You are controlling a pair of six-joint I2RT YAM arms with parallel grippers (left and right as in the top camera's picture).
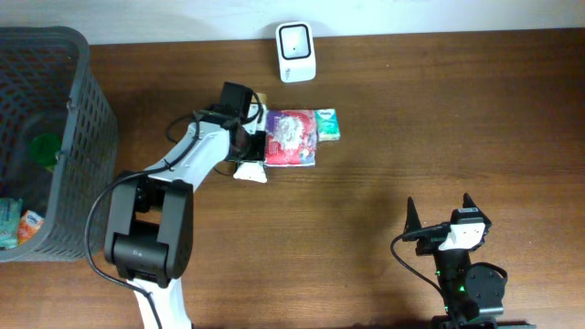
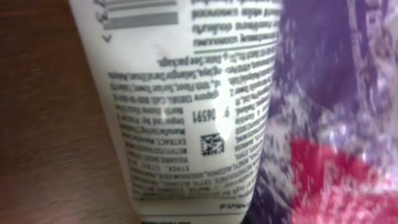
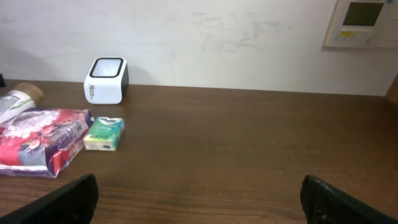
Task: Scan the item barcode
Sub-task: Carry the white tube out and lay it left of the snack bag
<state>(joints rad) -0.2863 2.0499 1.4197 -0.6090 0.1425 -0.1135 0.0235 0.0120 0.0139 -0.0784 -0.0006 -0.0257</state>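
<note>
The left gripper moves toward the packet's purple edge [image 1: 271,138] [image 2: 281,118] next and releases the tube on the tabletop, since that edge lies to its right in the overhead view.
A white tube [image 2: 186,93] with small print and a square code fills the left wrist view, its crimped end nearest the jaws. Overhead, my left gripper [image 1: 250,139] is over this tube [image 1: 249,171], beside a red-and-purple packet [image 1: 291,137]. Its fingers are hidden, and it appears shut on the tube. The white scanner [image 1: 296,51] stands at the table's back edge, apart from the tube. My right gripper [image 1: 441,219] rests near the front right, open and holding nothing [image 3: 199,199]. In the right wrist view the scanner [image 3: 107,79] and the tube's tan cap end [image 3: 15,99] show at far left.
A small green pack [image 1: 327,125] lies against the packet's right side. A dark mesh basket [image 1: 46,137] with a few items fills the left edge. A wall panel [image 3: 360,22] hangs behind the table at the right.
</note>
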